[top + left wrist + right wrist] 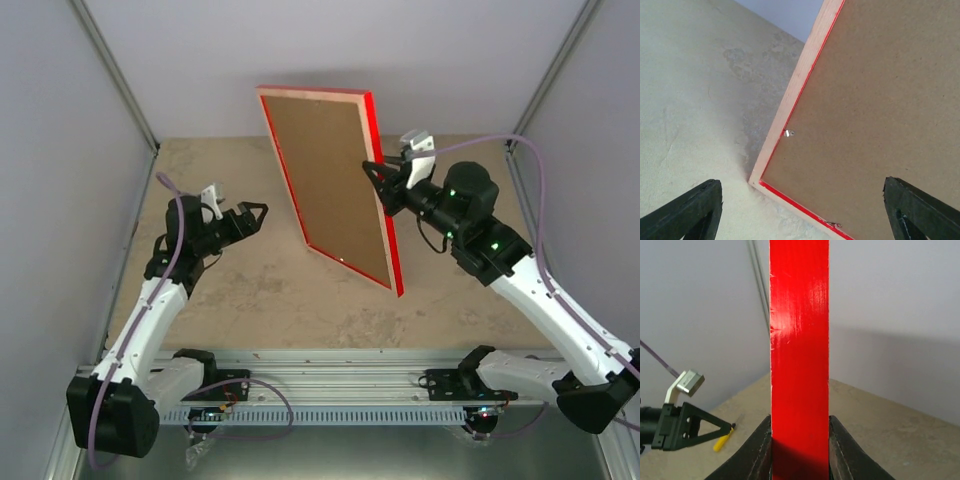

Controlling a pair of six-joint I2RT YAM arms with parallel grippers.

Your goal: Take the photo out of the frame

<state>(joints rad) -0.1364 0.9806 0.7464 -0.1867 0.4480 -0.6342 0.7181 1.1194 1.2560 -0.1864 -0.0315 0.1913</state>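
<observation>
My right gripper brings the held red edge down onto the bare tabletop below and releases it next, since the frame (330, 180) stands tilted on one corner.
The frame (330, 180) stands tilted on one lower corner on the table, its brown board back and pinkish rim facing the camera. My right gripper (380, 185) is shut on its red right edge (800, 340), one finger on each face (800, 450). My left gripper (255, 215) is open and empty, a little left of the frame. In the left wrist view the frame's back (875, 110) lies ahead between the spread fingers (802, 210), with a small metal tab (788, 133) on the rim. The photo is hidden behind the board.
The beige table (250, 300) is closed in by grey walls at left, right and back. The left gripper (690, 427) shows in the right wrist view with a yellow screwdriver lying on the table beyond its tip. A metal rail (330, 365) runs along the near edge.
</observation>
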